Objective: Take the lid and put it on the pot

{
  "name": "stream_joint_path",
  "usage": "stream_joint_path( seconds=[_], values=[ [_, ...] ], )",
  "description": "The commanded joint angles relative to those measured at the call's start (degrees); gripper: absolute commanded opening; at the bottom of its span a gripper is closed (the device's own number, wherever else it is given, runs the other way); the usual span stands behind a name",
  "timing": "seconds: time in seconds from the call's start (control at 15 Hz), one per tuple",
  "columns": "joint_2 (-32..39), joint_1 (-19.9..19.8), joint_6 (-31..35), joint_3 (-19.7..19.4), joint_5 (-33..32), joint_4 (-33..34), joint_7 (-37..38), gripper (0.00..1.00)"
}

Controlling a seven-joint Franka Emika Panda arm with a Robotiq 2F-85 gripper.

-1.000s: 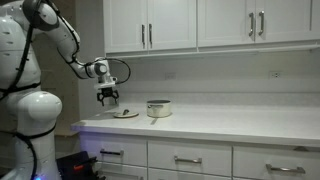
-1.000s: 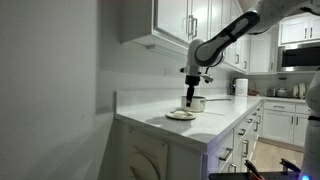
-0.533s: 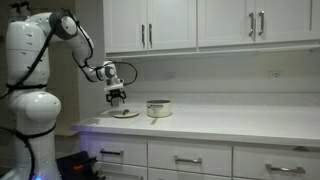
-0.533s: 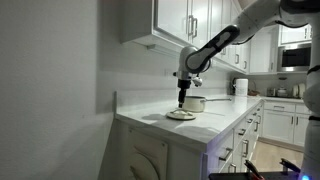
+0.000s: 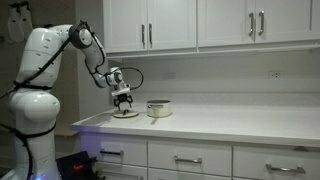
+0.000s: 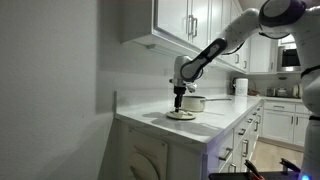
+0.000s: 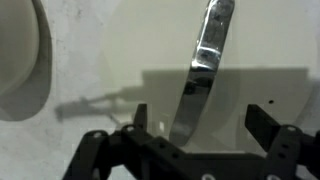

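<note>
My open fingers have the strap handle (image 5: 126,111) (image 7: 202,71) slanted between them, so my gripper will shift slightly toward the pot and turn first to get onto it.
The lid (image 5: 125,114) is a pale round shallow disc that lies flat on the white counter, left of the pot (image 5: 158,108). Both also show in an exterior view, the lid (image 6: 181,116) in front of the cream pot (image 6: 194,103). My gripper (image 5: 124,103) hangs just above the lid, pointing down, and also shows in an exterior view (image 6: 179,101). In the wrist view the gripper (image 7: 200,125) is open and empty. Its two fingers stand either side of the lid's shiny metal strap handle (image 7: 205,60). The pot's pale side (image 7: 20,60) shows at the left edge.
The white counter (image 5: 240,125) runs far to the right of the pot, with the wall and upper cabinets (image 5: 200,25) behind. In an exterior view a pale container (image 6: 240,87) stands further along the counter. The counter's front edge (image 6: 165,135) is near the lid.
My arm has swung along the counter toward the pot and lowered. The gripper now hangs directly over the lid instead of beside and above it. The lid and pot have not moved.
</note>
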Motion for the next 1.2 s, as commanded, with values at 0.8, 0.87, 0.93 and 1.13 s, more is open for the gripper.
stream_joint_path(
  seconds=[0.8,0.87,0.93,1.13],
  values=[
    [6.9,1.6,-8.7,-3.9,-4.0,12.3,10.6,1.00],
    [6.9,1.8,-10.0,-3.8,-4.2,12.5,11.5,1.00],
    [6.7,1.8,-11.2,-3.6,-4.0,12.4,12.0,1.00],
    [6.3,1.5,-15.1,-2.9,-2.1,12.5,11.9,1.00]
  ],
)
